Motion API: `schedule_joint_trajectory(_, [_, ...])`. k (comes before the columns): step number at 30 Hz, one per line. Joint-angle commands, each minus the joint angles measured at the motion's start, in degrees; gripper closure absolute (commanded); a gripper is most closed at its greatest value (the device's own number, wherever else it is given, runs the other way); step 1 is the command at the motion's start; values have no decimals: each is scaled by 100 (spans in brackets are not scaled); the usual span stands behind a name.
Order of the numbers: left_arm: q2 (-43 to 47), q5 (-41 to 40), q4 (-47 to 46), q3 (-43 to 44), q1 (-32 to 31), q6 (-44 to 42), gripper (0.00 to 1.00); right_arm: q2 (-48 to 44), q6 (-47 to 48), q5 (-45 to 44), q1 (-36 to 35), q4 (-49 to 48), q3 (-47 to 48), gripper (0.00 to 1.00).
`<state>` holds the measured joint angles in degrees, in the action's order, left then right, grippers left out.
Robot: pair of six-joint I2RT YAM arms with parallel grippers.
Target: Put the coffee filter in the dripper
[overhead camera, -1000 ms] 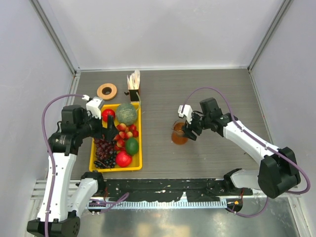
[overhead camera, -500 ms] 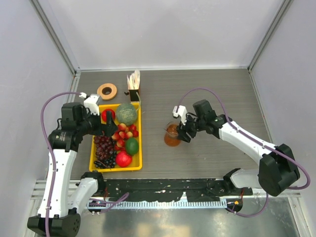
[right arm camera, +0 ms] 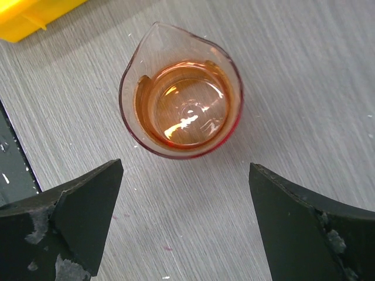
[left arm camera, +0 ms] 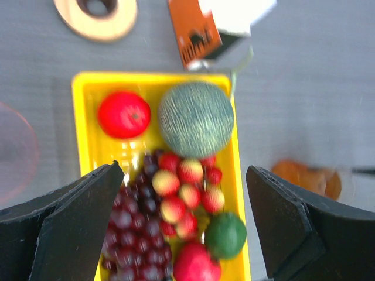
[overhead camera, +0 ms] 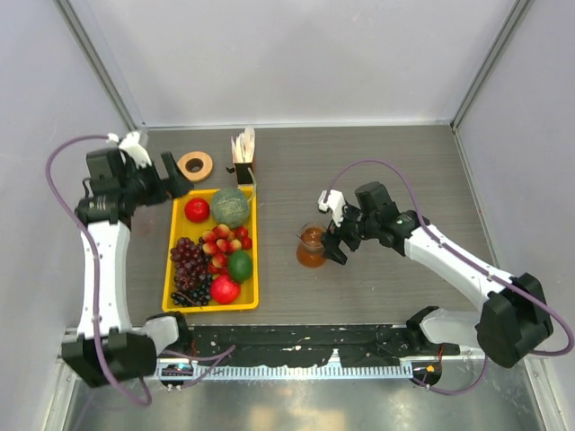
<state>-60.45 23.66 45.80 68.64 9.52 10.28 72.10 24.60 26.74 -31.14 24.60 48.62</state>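
Note:
The wooden ring's edge facing my left gripper is nearest to its open fingers, so I need to lower that gripper outward next, tilt it toward the wooden ring (overhead camera: 194, 166) and close on that edge.
The dripper (overhead camera: 194, 166), a tan-orange ring with a dark centre hole, sits at the back left of the table; it also shows in the left wrist view (left arm camera: 96, 14). No single loose coffee filter is in view. An upright bundle of cream-white papers (overhead camera: 243, 144) stands in a small dark box (left arm camera: 193, 36) right of the dripper. My left gripper (overhead camera: 172, 173) is open and empty, just left of the dripper; in its wrist view (left arm camera: 183, 171) it looks down on the fruit tray. My right gripper (overhead camera: 334, 244) is open and empty, its fingers just short of the glass jug (right arm camera: 181, 105).
A yellow tray (overhead camera: 255, 269) holds grapes, a green melon (overhead camera: 231, 206), red fruit and a lime (overhead camera: 240, 266). The jug of amber liquid (overhead camera: 312, 245) stands mid-table right of the tray. Grey walls close in the back and sides.
My left arm swung back and left, moving its gripper from over the tray to beside the dripper. The jug shifted slightly left and my right gripper now sits open just right of it.

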Motion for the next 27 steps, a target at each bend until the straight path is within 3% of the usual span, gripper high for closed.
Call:
schedule_joint_trajectory(1, [-1273, 297, -1151, 868, 462, 597, 1, -608, -227, -20, 213, -69, 227, 4])
schedule_joint_trajectory(9, [-3840, 254, -1284, 2793, 718, 949, 1, -679, -271, 235, 705, -61, 218, 5])
schedule_joint_trajectory(15, [-5159, -10, -1469, 3585, 744, 1019, 2, -600, -245, 323, 855, -8, 209, 5])
schedule_joint_trajectory(21, [-6092, 244, -1522, 4034, 753, 1309, 7, -460, -192, 445, 978, 80, 235, 4])
schedule_joint_trajectory(27, [-6418, 209, -1811, 3815, 815, 1564, 7, -451, -193, 516, 1031, 115, 227, 5])
